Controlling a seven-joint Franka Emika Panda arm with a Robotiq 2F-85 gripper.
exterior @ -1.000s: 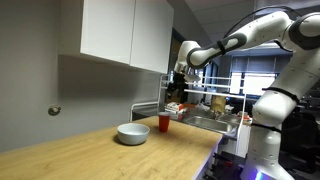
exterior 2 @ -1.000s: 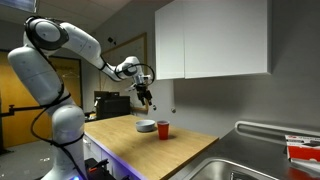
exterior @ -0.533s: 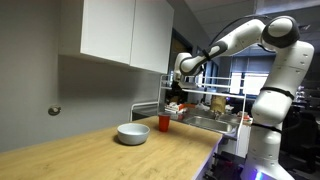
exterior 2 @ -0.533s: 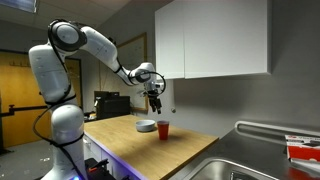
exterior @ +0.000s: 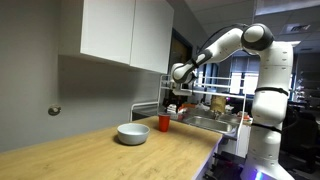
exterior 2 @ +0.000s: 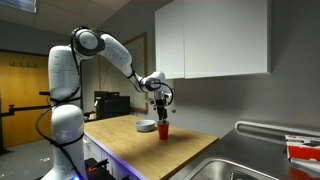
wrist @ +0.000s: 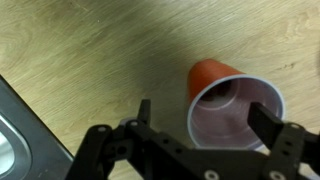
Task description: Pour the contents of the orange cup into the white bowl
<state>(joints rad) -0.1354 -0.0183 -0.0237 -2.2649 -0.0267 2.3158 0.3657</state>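
My gripper moves down next onto the orange cup's sink-side rim (exterior: pixel 168 116), which lies below it and between its open fingers, with one finger inside the cup.
The orange cup (exterior: pixel 164 122) stands upright on the wooden counter, near the sink end. It also shows in the other exterior view (exterior 2: pixel 163 131). The white bowl (exterior: pixel 133 133) sits beside it on the counter and shows in both exterior views (exterior 2: pixel 146 126). My gripper (exterior: pixel 175 101) hangs just above the cup, as both exterior views (exterior 2: pixel 162 112) show. In the wrist view the gripper (wrist: pixel 205 120) is open, its two fingers to either side of the cup's rim (wrist: pixel 238 105). The cup's inside looks pale and its contents are not clear. The bowl is out of the wrist view.
A steel sink (exterior 2: pixel 250 165) lies at the counter's end, and its edge shows in the wrist view (wrist: pixel 12 140). White wall cabinets (exterior: pixel 125 32) hang over the counter. A dish rack with items (exterior: pixel 215 105) stands behind the cup.
The arm has swung across and come down, bringing the gripper from higher up to just above the orange cup. The cup and bowl have not moved.
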